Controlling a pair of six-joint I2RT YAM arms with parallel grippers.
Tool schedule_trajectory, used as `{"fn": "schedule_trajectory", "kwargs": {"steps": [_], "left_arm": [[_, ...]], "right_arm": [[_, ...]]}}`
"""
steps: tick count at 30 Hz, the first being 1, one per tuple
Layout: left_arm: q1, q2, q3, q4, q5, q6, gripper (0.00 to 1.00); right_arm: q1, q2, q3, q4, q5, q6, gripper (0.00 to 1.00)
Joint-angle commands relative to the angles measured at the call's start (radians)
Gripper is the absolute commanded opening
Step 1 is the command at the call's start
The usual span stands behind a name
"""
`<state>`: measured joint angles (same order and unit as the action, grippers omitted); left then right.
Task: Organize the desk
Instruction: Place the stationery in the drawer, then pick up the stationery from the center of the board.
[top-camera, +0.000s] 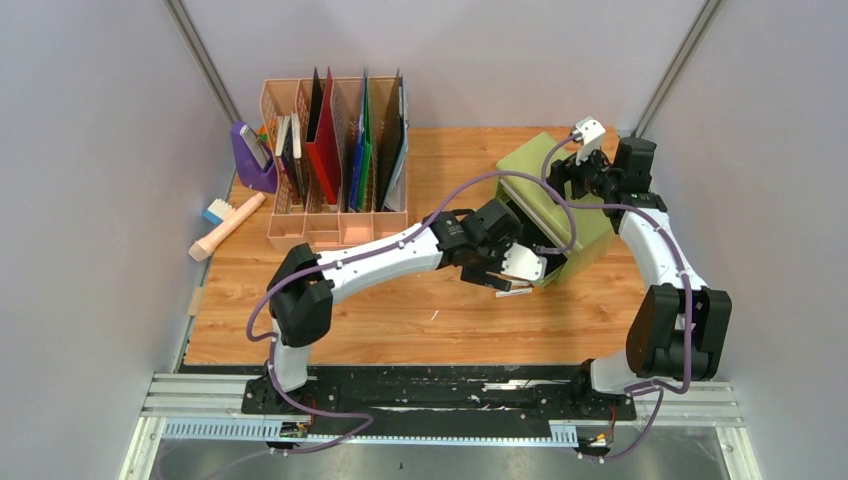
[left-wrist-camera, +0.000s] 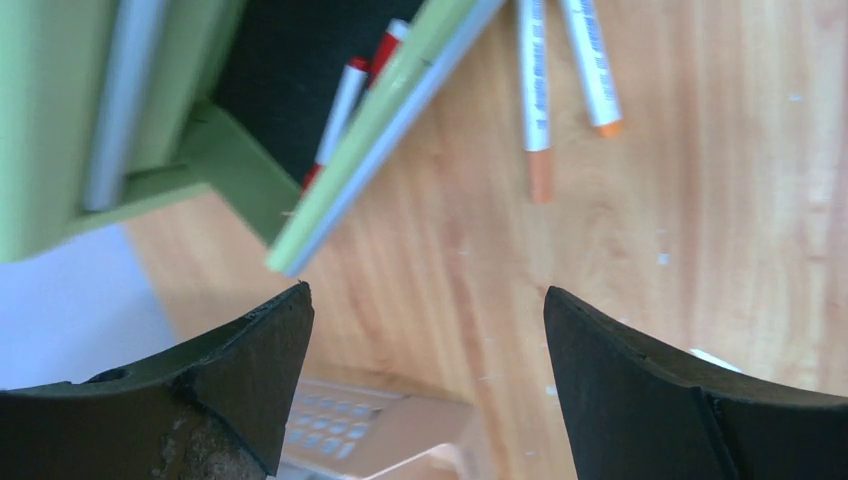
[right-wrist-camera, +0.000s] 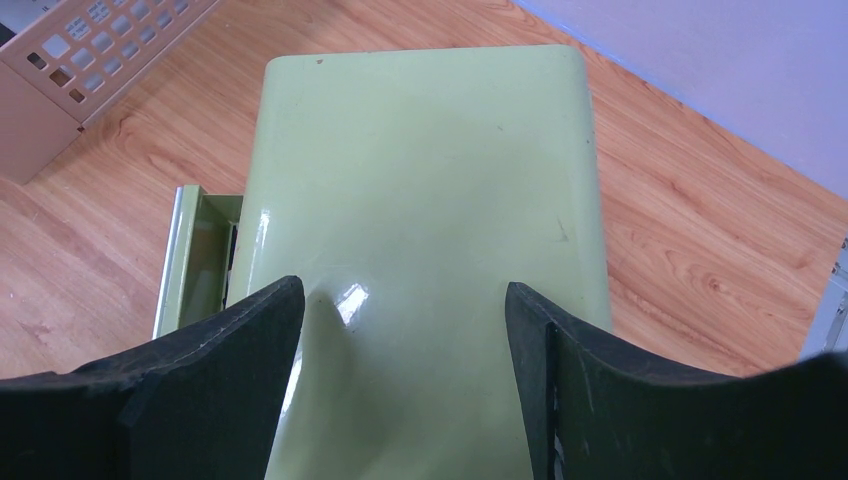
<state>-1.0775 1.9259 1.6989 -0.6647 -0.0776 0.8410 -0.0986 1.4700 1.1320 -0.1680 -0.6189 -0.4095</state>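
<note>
Next, my left gripper moves down onto the orange tip of the white marker nearer the drawer, as that tip lies below it on bare wood.
The desk is light wood. A green drawer cabinet stands at its right, with its drawer pulled out toward the front left. My left gripper is open and empty, just in front of the open drawer. Red-capped markers lie inside the drawer. Two white markers with orange tips lie on the wood beside it. My right gripper is open, with both fingers spread over the rear of the cabinet's top. I cannot tell if it touches.
A peach file organizer with books and folders stands at the back left, also in the right wrist view. A purple object, a peach stick-shaped item and a small blue-white item lie at the left edge.
</note>
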Motion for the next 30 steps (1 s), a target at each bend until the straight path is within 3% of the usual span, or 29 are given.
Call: {"fn": "schedule_trajectory", "kwargs": {"steps": [1, 9, 30], "left_arm": [[0.074, -0.016, -0.024, -0.104, 0.267, -0.214, 0.91], [0.139, 0.071, -0.014, -0.068, 0.451, -0.306, 0.86], [0.139, 0.195, -0.112, 0.192, 0.374, -0.343, 0.75]], "right_arm": [[-0.003, 0.045, -0.035, -0.161, 0.012, 0.04, 0.74], [-0.003, 0.044, -0.034, -0.162, 0.019, 0.039, 0.74], [-0.003, 0.057, -0.032, -0.17, 0.023, 0.029, 0.74]]}}
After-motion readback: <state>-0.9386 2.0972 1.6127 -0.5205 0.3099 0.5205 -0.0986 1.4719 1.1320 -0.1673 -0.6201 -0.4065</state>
